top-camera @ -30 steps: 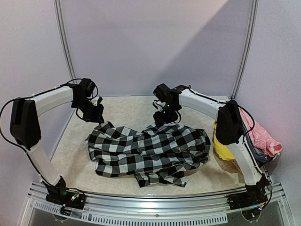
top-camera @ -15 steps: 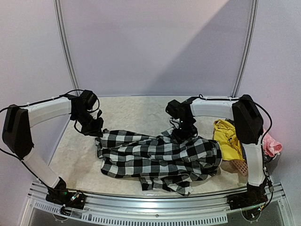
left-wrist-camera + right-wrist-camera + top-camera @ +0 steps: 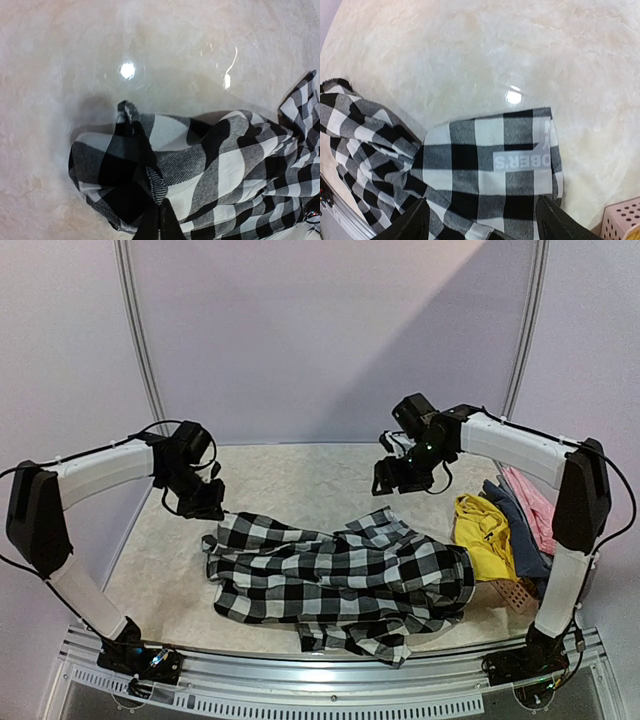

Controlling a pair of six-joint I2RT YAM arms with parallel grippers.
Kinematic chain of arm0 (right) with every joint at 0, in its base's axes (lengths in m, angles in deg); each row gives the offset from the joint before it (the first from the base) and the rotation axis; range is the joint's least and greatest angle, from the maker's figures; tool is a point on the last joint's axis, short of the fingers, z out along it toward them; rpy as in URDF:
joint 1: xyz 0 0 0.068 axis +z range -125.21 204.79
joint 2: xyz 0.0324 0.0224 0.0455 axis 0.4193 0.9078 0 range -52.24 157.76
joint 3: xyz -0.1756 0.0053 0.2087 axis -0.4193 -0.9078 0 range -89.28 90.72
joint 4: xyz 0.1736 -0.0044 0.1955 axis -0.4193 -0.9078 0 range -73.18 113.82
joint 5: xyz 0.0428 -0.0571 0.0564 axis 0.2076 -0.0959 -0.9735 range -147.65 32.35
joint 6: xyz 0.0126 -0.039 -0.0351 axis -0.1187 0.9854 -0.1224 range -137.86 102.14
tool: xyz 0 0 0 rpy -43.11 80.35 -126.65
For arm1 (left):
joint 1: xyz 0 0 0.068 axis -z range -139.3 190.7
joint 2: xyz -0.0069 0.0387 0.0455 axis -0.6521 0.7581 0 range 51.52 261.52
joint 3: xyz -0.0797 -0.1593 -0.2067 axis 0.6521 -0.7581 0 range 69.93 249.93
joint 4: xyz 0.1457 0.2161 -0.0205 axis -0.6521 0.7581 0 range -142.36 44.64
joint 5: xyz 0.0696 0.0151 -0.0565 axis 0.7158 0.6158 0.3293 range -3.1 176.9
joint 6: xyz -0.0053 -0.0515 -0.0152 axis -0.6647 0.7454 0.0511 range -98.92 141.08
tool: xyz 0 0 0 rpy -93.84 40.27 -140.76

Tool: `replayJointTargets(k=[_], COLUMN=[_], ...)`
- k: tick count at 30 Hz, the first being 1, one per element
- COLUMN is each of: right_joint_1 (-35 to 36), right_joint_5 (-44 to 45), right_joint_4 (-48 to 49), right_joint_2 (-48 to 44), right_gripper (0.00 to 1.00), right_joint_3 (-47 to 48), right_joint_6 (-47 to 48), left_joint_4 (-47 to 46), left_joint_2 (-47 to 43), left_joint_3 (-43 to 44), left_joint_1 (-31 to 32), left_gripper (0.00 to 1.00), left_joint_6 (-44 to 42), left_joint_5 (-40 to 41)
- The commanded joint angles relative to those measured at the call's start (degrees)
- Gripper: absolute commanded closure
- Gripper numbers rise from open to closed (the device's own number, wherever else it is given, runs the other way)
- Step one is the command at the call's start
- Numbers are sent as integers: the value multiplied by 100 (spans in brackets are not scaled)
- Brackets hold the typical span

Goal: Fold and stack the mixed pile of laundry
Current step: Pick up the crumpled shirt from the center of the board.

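The right gripper comes down open onto the far corner of the shirt's flap [image 3: 388, 510] [image 3: 546, 112] below it next, because that corner juts out onto bare tabletop.
The black-and-white checked shirt [image 3: 340, 575] lies crumpled across the middle of the table. My left gripper [image 3: 207, 508] is shut on a fold at the shirt's far left corner [image 3: 150, 185], its fingertips [image 3: 159, 220] pressed together. My right gripper [image 3: 396, 480] hangs open above the shirt's far right part [image 3: 490, 160], apart from it, with nothing between its fingers [image 3: 417, 222]. At the right edge lies the rest of the laundry pile: a yellow garment [image 3: 484, 532], a blue-grey one [image 3: 516, 518] and a pink one [image 3: 532, 502].
A salmon perforated basket [image 3: 512, 592] sits at the right under the yellow garment; its corner [image 3: 622, 220] shows in the right wrist view. Pale walls with metal posts close in the table [image 3: 290, 475]. A metal rail [image 3: 320, 670] runs along the near edge.
My right gripper has opened, let go of the shirt and risen toward the back right. The shirt's right side now lies on the table. The left gripper has hardly moved.
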Motion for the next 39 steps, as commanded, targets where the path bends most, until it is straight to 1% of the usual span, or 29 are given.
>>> replayJointTargets(k=[1,5,8,10,17,20,29,32,39], right_joint_1=[-215,-271,-284,-299,-411,-438,-434,-439,-380], right_joint_5=[-425,-497,-475,-308,256,298,413,521,567], right_joint_4=[94,-15,-64,-141,-317,-313,-542,-740,-882], right_joint_2=[759,1297,1606,1745,2027,2163,2822,2987,3054], right_gripper=[25,25,25,25,26,26,30,35,58], right_joint_3=[482,890,1037,1101,1156,1253,2011,2198,2067], right_joint_6=[-463,-510,-564,-633,-647,-625,-609,-558,-460], left_joint_4=[3,180,245,286,346,360,356,354,279], left_joint_2=[584,1086,1324,1435,1673,1744,1878,1874,1852], left_joint_3=[865,1573,1830,1940,2024,2024,2020,1998,1896], left_joint_1=[17,-36,-104,-165,-298,-337,-376,-380,-411], left_gripper=[100,100,100,100,100,100,100,100,100], left_joint_6=[-228,-410,-510,-563,-732,-800,-891,-902,-902], left_joint_5=[75,17,-73,-133,-315,-346,-476,-479,-494])
